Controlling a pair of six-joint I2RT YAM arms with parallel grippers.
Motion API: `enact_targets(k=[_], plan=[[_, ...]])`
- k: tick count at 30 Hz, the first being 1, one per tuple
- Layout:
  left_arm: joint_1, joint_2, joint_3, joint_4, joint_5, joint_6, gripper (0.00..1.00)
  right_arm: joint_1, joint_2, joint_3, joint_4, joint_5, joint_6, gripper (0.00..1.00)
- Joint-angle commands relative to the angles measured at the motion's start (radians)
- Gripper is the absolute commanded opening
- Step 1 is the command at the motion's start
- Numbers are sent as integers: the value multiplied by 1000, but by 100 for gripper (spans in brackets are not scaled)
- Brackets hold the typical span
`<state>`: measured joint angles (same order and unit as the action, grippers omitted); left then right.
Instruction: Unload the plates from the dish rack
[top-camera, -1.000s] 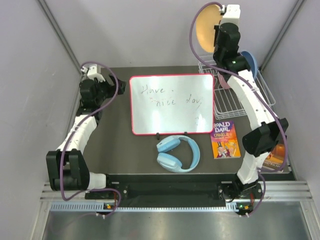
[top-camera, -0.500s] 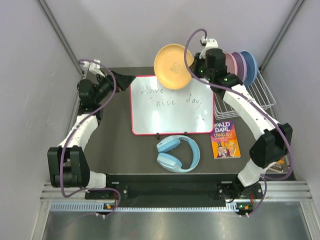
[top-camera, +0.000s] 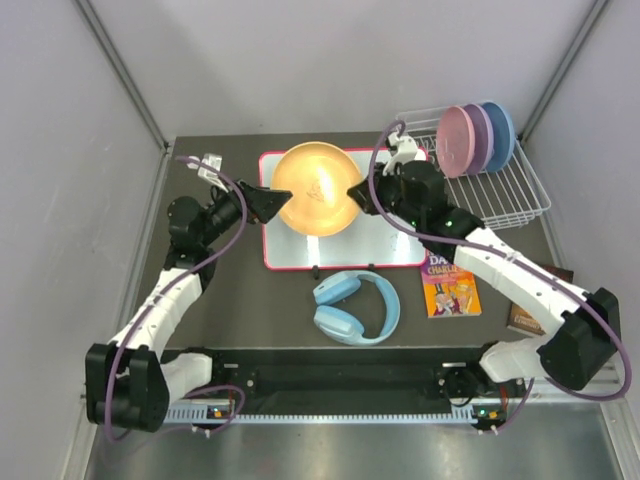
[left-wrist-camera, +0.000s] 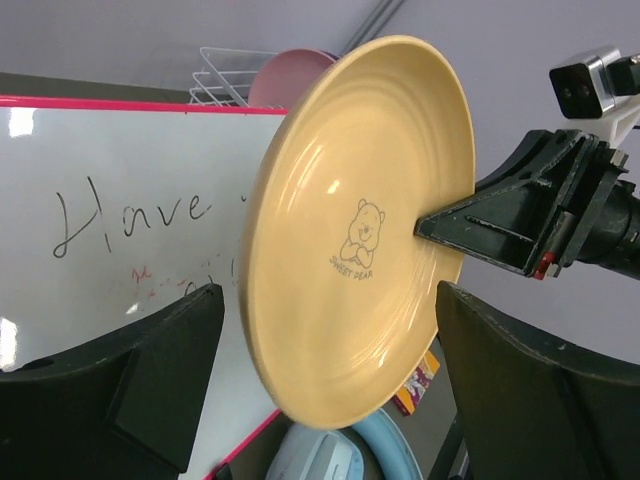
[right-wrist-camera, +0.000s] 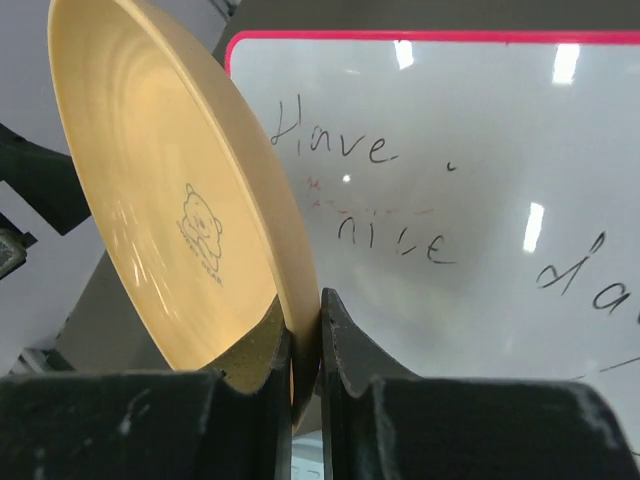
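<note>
Next, my left gripper first stays with the yellow-orange plate's free rim (top-camera: 281, 197) (left-wrist-camera: 264, 352) between its spread fingers, to close opposite my right gripper.
The yellow-orange plate (top-camera: 318, 188) hangs tilted over the whiteboard. My right gripper (top-camera: 358, 192) is shut on its right rim; in the right wrist view (right-wrist-camera: 305, 340) the rim sits pinched between both fingers, the plate (right-wrist-camera: 170, 200) reaching up left. My left gripper (top-camera: 268, 203) is open at the plate's left edge. In the left wrist view (left-wrist-camera: 320, 390) the plate (left-wrist-camera: 350, 230) stands between the spread fingers, not touching them. The pink (top-camera: 455, 140), lilac (top-camera: 478, 135) and light blue (top-camera: 500, 132) plates stand upright in the white dish rack (top-camera: 500, 195) at the back right.
The red-framed whiteboard (top-camera: 385, 235) lies mid-table under the plate. Light-blue headphones (top-camera: 355, 308) lie in front of it. A Roald Dahl book (top-camera: 452, 280) lies to their right, another book (top-camera: 525, 318) by the right arm's base. Walls close in both sides.
My right arm has carried the yellow-orange plate from high above the rack down and left over the whiteboard. My left arm has swung right, its open gripper now at the plate.
</note>
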<state>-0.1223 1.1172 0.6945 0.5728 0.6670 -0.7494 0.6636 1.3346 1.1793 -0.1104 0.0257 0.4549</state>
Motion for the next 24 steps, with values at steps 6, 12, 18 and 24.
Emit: enact_targets(k=[6, 12, 18, 24], plan=[[-43, -77, -47, -27, -104, 90, 86, 76, -127, -131, 189, -17, 126, 0], [-45, -97, -82, -45, -135, 107, 56, 79, -167, -179, 215, -45, 154, 0], [-46, -115, -102, -54, -156, 114, 14, 79, -187, -205, 232, -63, 162, 11], [-46, -177, -58, -168, -283, 179, 0, 79, -232, -196, 140, 20, 108, 60]])
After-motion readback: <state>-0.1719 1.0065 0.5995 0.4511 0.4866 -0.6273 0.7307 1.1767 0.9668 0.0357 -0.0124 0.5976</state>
